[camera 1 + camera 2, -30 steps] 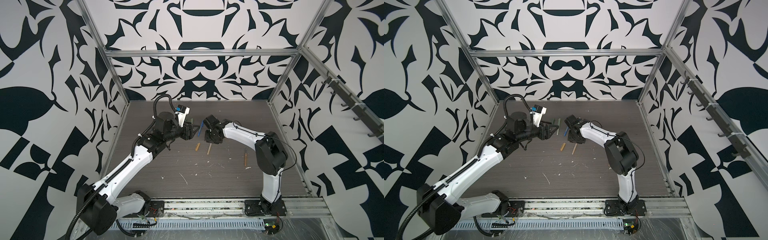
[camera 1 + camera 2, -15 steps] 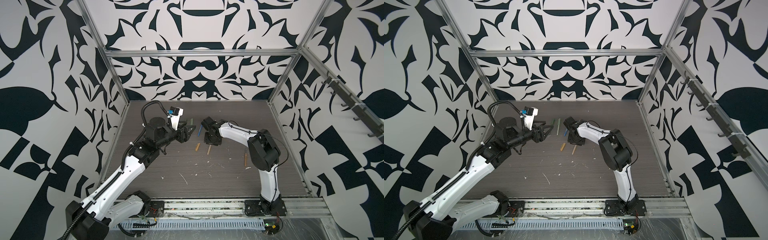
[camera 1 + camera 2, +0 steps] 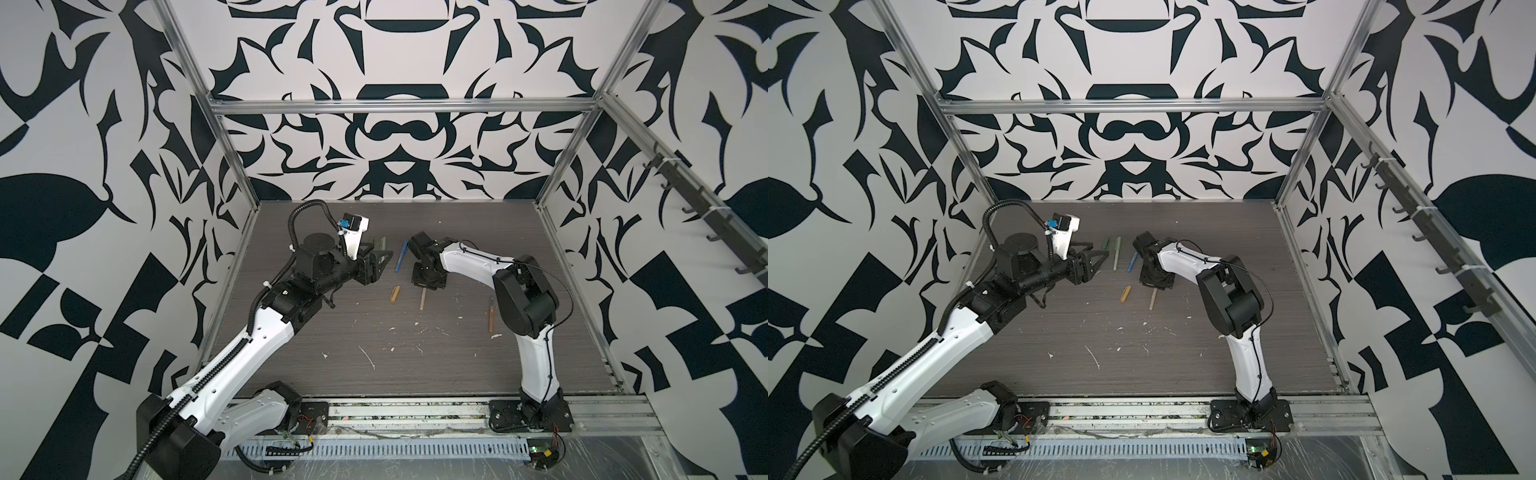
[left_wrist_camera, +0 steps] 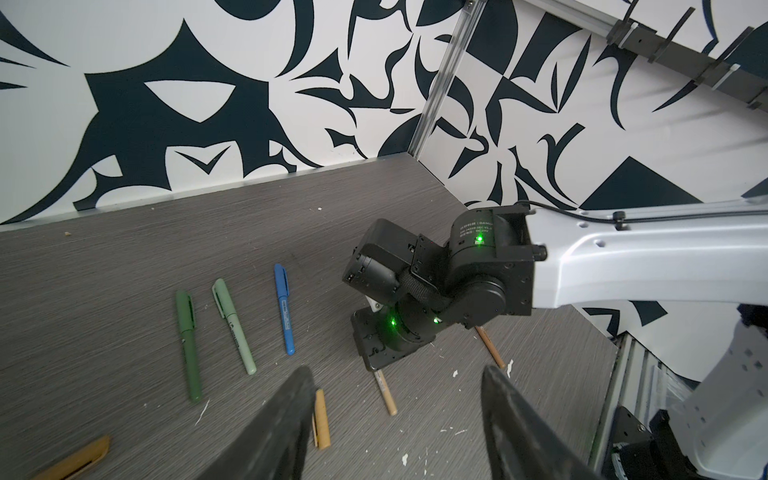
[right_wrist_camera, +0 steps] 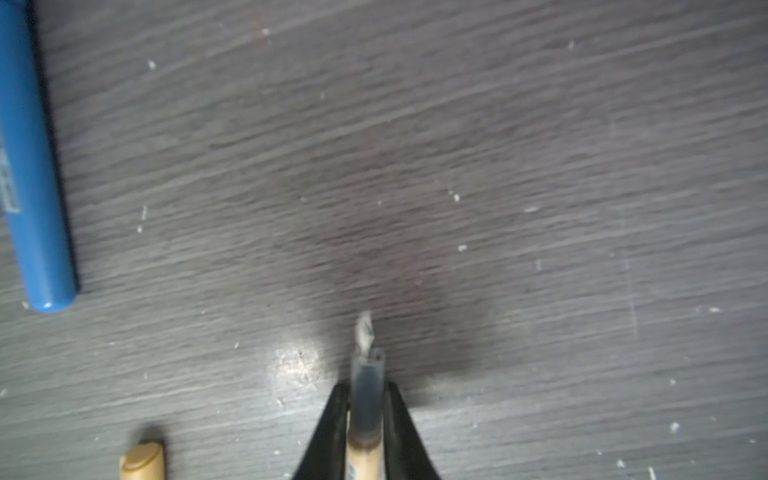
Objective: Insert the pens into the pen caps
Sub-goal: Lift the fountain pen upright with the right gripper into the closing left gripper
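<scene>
The tan pen's tail sticks out uncovered, so the robot will next bring its open left gripper across toward the right gripper, around that tail, and close.
My right gripper points down at the table and is shut on the tan pen, just behind its dark tip. In both top views the pen's tail sticks out from under the gripper. The tan cap lies a little to its left. My left gripper hovers open and empty above that cap. The orange-brown pen lies to the right, and an orange-brown cap lies under my left gripper.
Three pens with caps on lie side by side at the back: dark green, pale green and blue. White flecks litter the grey table. The right arm's wrist stands close in front of my left gripper.
The right jaws have closed on the tan pen. The left arm has drawn back slightly to the left, its jaws staying open.
</scene>
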`<act>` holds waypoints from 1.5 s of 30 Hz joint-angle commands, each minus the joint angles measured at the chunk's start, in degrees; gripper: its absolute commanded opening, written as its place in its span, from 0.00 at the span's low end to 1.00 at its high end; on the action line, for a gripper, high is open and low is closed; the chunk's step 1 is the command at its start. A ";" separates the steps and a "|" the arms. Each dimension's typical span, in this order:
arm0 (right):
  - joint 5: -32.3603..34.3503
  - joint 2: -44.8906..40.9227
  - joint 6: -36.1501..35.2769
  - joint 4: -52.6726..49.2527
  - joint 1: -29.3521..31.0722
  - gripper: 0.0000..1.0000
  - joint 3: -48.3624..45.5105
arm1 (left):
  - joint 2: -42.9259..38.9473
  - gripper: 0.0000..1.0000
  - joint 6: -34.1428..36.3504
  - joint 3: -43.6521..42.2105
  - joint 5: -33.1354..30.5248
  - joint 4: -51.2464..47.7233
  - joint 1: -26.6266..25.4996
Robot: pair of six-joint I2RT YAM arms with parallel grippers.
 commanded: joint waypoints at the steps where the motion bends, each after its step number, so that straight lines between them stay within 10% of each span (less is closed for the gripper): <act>1: -0.82 -1.69 0.66 0.97 0.08 0.13 -0.87 | -0.18 0.66 0.40 -0.71 -0.60 1.19 0.12; 11: 1.32 -19.99 -3.08 13.86 1.51 0.09 -12.58 | 2.73 0.64 -2.54 -1.34 2.70 2.70 0.07; 22: 5.90 -47.96 -7.99 32.51 8.05 0.08 -26.55 | 9.25 0.71 -4.42 0.61 29.24 5.83 0.06; 45: 7.59 -52.07 -7.68 41.41 14.40 0.06 -28.42 | 17.42 0.42 -8.17 2.76 37.37 7.41 0.06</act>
